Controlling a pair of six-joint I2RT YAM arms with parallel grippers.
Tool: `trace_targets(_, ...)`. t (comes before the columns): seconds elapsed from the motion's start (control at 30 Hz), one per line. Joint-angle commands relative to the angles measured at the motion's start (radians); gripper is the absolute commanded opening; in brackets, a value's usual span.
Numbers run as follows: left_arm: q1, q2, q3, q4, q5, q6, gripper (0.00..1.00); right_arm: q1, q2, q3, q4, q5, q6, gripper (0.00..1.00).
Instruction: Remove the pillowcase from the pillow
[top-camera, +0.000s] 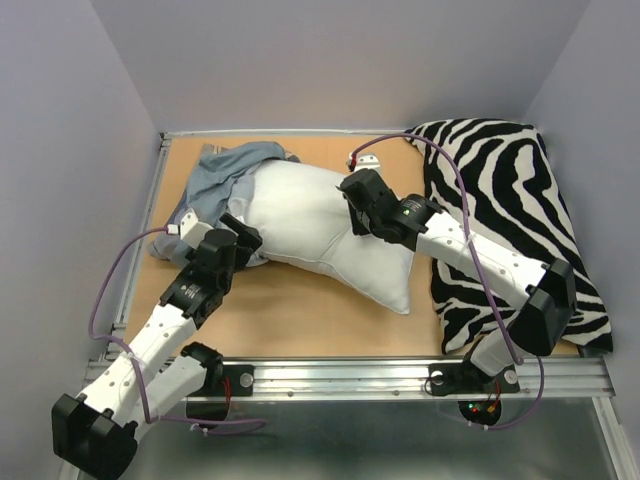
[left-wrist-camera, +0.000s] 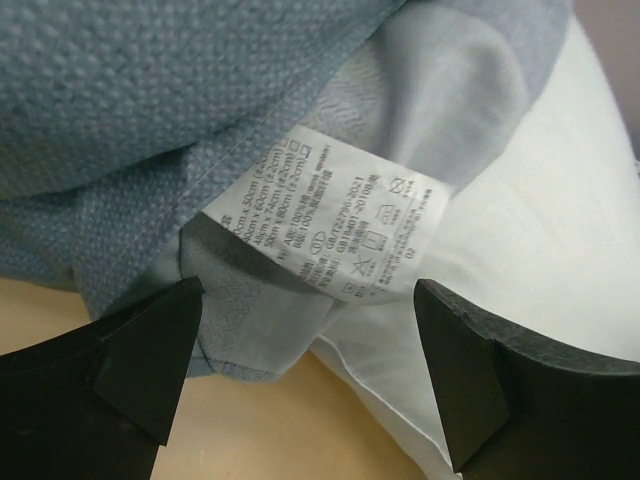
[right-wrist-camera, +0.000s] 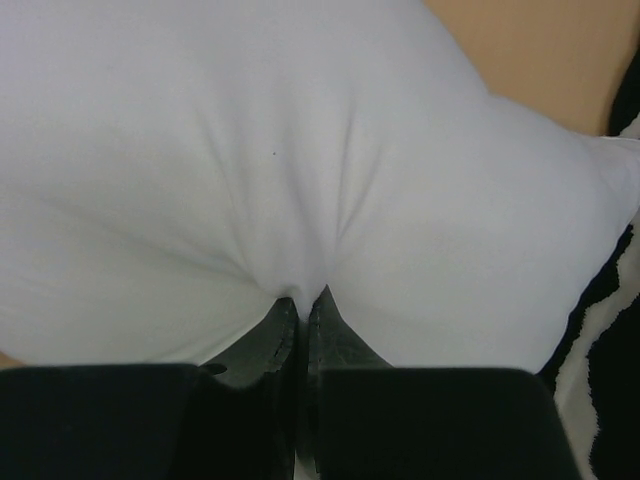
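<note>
The white care label at the pillowcase hem sticks out between my left gripper's open fingers, so the gripper needs to reach down onto that label and close.
The white pillow lies across the middle of the table. The blue-grey pillowcase is bunched over its far left end, plain side out. My right gripper is shut on a pinch of the pillow's fabric at its upper right edge; the wrist view shows the pillow puckered into the closed jaws of the right gripper. My left gripper is open at the pillow's left side. In its wrist view the left gripper straddles the pillowcase hem, a white care label and the pillow's seam, holding nothing.
A black-and-white zebra-striped cushion lies along the right side under my right arm. The table is tan wood with a metal rail at the near edge. Grey walls close in the back and sides.
</note>
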Motion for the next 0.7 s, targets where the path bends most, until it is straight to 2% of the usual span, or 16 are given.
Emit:
trace_targets(0.0, -0.004, -0.011, -0.083, 0.094, -0.021, -0.113, 0.98, -0.007, -0.012, 0.083, 0.069, 0.005, -0.005, 0.01)
trace_targets(0.1, -0.004, -0.006, -0.106, 0.106, -0.024, -0.127, 0.96, -0.007, -0.014, 0.086, 0.063, 0.009, -0.005, 0.01)
trace_targets(0.13, -0.004, -0.008, -0.12, 0.108, -0.032, -0.134, 0.88, -0.01, -0.014, 0.086, 0.062, 0.009, -0.009, 0.0)
trace_targets(0.23, -0.002, -0.002, -0.149, 0.134, -0.066, -0.133, 0.81, -0.008, -0.017, 0.094, 0.054, 0.011, -0.011, 0.01)
trace_targets(0.33, -0.002, 0.029, -0.155, 0.151, -0.079, -0.118, 0.67, -0.008, -0.02, 0.094, 0.051, 0.011, -0.009, 0.01)
trace_targets(0.4, -0.001, 0.044, -0.164, 0.181, -0.089, -0.096, 0.54, -0.008, -0.023, 0.091, 0.048, 0.009, -0.011, 0.02)
trace_targets(0.47, 0.01, 0.063, -0.178, 0.224, -0.084, -0.078, 0.28, -0.008, -0.035, 0.086, 0.048, 0.003, -0.015, 0.06)
trace_targets(0.53, 0.016, 0.078, -0.172, 0.223, -0.075, -0.062, 0.0, -0.01, -0.044, 0.08, 0.05, -0.024, -0.041, 0.25)
trace_targets(0.57, 0.018, 0.081, -0.169, 0.246, -0.072, -0.05, 0.0, -0.008, -0.051, 0.082, 0.05, -0.038, -0.055, 0.37)
trace_targets(0.6, 0.018, 0.078, -0.163, 0.246, -0.066, -0.036, 0.0, -0.008, -0.052, 0.083, 0.051, -0.087, -0.074, 0.59)
trace_targets(0.67, 0.018, 0.057, -0.157, 0.249, -0.063, -0.013, 0.0, 0.001, -0.072, 0.082, 0.075, -0.141, -0.121, 0.74)
